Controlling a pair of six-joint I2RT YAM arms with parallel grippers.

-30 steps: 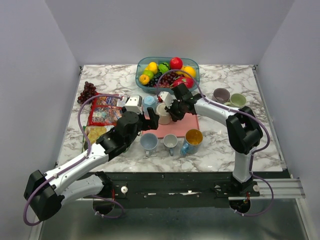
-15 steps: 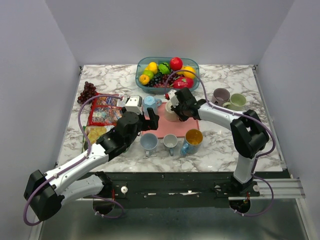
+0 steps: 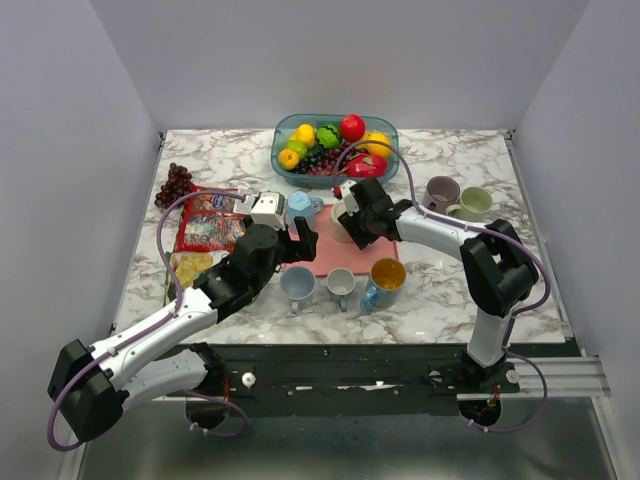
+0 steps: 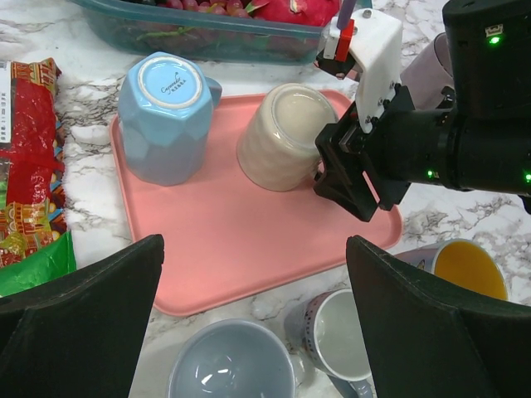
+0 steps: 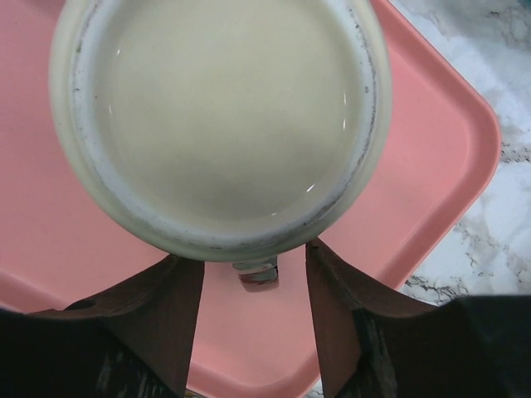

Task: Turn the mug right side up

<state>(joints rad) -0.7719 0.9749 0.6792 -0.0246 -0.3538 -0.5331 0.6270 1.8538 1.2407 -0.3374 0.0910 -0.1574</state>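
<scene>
My right gripper is open around the cream mug's handle [image 5: 258, 276], with a gap on each side of the handle, so it will draw both fingers together onto it next.
A cream mug [image 3: 345, 225] stands bottom up, slightly tilted, at the back right of the pink tray [image 3: 325, 264]. It also shows in the left wrist view [image 4: 282, 133] and the right wrist view [image 5: 220, 124]. My right gripper [image 3: 360, 222] is at its right side, and in the right wrist view [image 5: 255, 286] its open fingers straddle the mug's handle [image 5: 257, 274] with a gap on each side. My left gripper [image 3: 300, 240] is open and empty above the tray's near edge [image 4: 249, 290]. A light blue mug [image 4: 166, 116] stands bottom up at the tray's back left.
A fruit bowl [image 3: 335, 145] stands behind the tray. Grapes [image 3: 176, 183] and snack packets [image 3: 205, 225] lie at the left. A grey-blue mug [image 3: 297, 284], a small white mug [image 3: 341, 283] and a yellow-lined mug [image 3: 387, 275] stand in front. Purple [image 3: 441, 190] and green [image 3: 475, 201] mugs stand at the right.
The right gripper and the cream mug shifted right on the tray one second to half a second ago, and have stayed almost still since. The left arm has not moved.
</scene>
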